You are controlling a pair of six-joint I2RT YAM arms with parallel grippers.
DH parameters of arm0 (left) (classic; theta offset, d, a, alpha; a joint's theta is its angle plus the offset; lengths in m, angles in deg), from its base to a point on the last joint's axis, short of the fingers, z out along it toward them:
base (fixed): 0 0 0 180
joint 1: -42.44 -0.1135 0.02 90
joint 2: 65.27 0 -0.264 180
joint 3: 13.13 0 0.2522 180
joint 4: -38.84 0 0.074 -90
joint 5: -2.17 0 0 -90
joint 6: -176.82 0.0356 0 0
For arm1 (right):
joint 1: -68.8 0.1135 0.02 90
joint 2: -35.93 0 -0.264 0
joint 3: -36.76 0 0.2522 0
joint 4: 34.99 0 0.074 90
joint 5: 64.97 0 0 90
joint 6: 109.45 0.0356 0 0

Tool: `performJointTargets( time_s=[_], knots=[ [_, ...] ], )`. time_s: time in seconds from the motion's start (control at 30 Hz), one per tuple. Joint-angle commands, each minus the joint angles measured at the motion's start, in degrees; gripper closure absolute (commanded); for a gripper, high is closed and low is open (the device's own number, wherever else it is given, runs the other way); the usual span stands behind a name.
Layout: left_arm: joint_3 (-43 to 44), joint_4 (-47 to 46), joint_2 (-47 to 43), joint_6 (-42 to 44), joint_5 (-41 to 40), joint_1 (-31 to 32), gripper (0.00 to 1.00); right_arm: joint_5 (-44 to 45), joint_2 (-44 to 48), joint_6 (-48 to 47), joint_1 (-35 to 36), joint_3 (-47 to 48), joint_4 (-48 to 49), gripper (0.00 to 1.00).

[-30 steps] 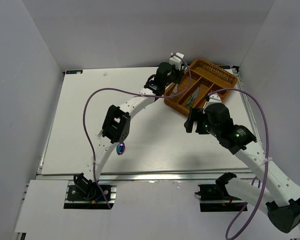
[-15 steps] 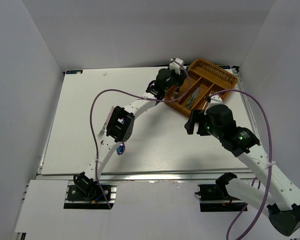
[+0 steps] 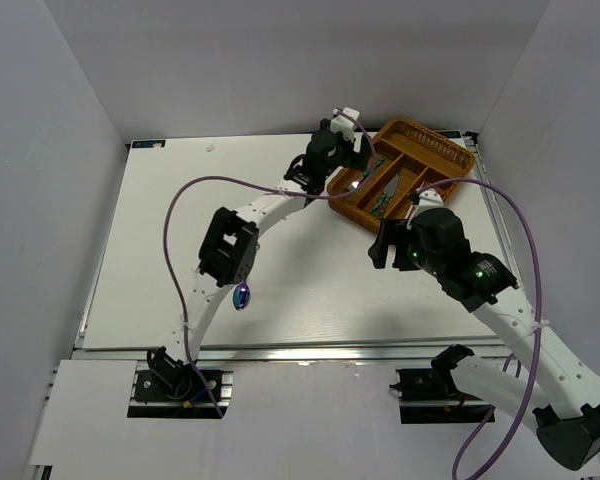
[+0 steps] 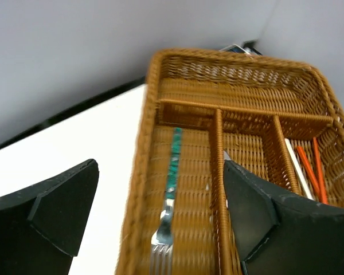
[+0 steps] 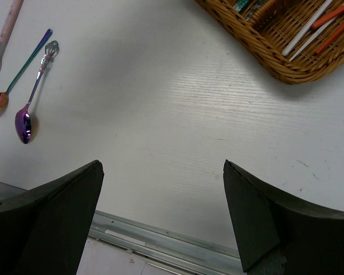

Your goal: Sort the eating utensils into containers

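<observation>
Next, my left gripper swings back off the tray point(image 3: 440, 150) and down onto the fork's pink handle, as the handle lies below and to its left in the top view.
The brown wicker tray point(image 4: 139, 189) fills the left wrist view. A teal-handled fork point(image 4: 172, 183) lies loose in its left compartment, between the open jaws of my left gripper point(image 4: 160, 172), which touch nothing. Red-orange chopsticks point(image 4: 307, 169) and a pale one point(image 4: 294, 163) lie in the right compartment. From above, the left gripper point(image 3: 352, 150) hangs over the tray's point(image 3: 440, 150) left end. My right gripper point(image 5: 160, 172) stands open and empty above bare table. A pink-handled fork point(image 5: 7, 26), an iridescent spoon point(image 5: 23, 66) and a purple spoon point(image 5: 30, 100) lie on the table to its left.
The tray's corner point(image 5: 286, 63) with chopsticks point(image 5: 318, 28) shows at the upper right of the right wrist view. A metal rail point(image 5: 160, 238) runs along the table's near edge. Purple cables loop over both arms. White walls close in the table.
My left gripper has opened over the tray's left end, and its wrist has shifted slightly left. The teal fork now lies free in the compartment. The right arm has stayed put.
</observation>
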Motion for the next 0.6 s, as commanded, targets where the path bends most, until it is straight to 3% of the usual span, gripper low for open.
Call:
performJointTargets(
  time_s=[0.0,0.13,0.3,0.43,0.5,0.57],
  knots=[
    [-5.74,0.33,-16.82,-0.68,-6.03,-1.94,0.02,-0.68,1.30,-1.58,-0.32,1.29,2.37,0.11],
    [-11.63,9.28,-25.54,-2.09,-9.10,-6.59,0.02,-2.00,1.04,-2.80,-0.32,0.50,3.86,0.11],
    [-15.51,31.76,-32.15,-3.07,-12.80,-12.22,0.02,-3.58,0.25,-3.16,-0.32,-0.12,5.35,0.11],
    [-26.80,44.52,-37.68,-5.69,-18.69,-18.09,0.02,-8.75,0.60,-3.95,-0.41,-0.56,5.62,0.11],
    [-32.18,48.49,-41.46,-8.51,-14.94,-21.97,0.02,-11.21,1.04,-4.13,-0.32,-1.26,5.71,0.11],
    [-41.50,46.76,-44.70,-9.21,-9.30,-27.94,0.02,-15.00,1.56,-4.65,-0.32,-2.57,6.85,0.11]
  ],
)
